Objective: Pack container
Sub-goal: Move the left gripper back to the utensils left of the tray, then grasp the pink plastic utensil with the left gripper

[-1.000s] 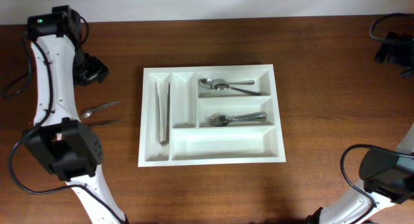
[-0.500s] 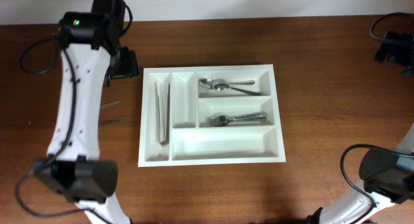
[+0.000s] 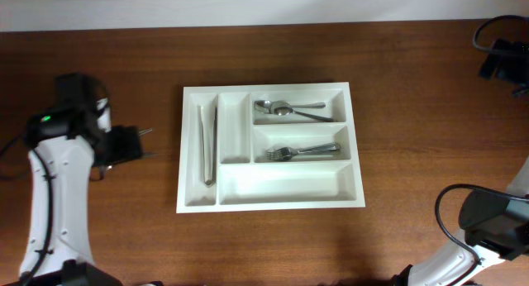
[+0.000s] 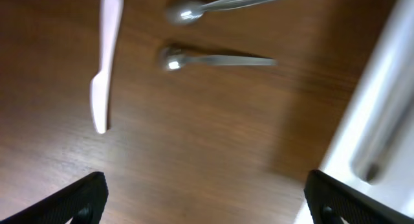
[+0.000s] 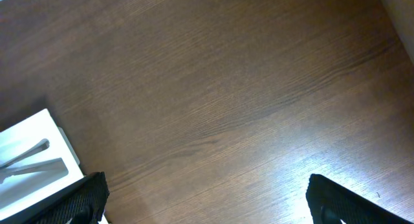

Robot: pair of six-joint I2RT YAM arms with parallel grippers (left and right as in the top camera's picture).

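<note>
Next, my left gripper moves toward the left in the wrist view and lowers onto the white knife's handle [image 4: 108, 46], since that knife lies loose outside the tray.
The container [image 3: 198, 199] is a big white cutlery tray in the middle of the table. It holds knives [image 3: 207, 144] in a long left slot, spoons [image 3: 285, 110] at the back right and forks [image 3: 297, 151] below them. My left gripper [image 3: 132, 144] hovers open over loose cutlery just left of the tray. In the left wrist view, two metal spoons [image 4: 187, 13] [image 4: 171, 56] and a white plastic knife [image 4: 107, 56] lie ahead of the left gripper [image 4: 204, 204], with the tray's edge [image 4: 381, 120] at the right. My right gripper [image 3: 500, 63] is open at the far right.
The right wrist view shows the right gripper [image 5: 207, 204] above bare brown wood, with a corner of the tray [image 5: 32, 153] at the lower left. Ends of loose cutlery [image 3: 147, 131] stick out from under the left arm.
The left arm swung from the tray's back-left corner toward the front and now hangs over the loose cutlery left of the tray. Its jaws opened slightly wider. The right arm stayed still.
</note>
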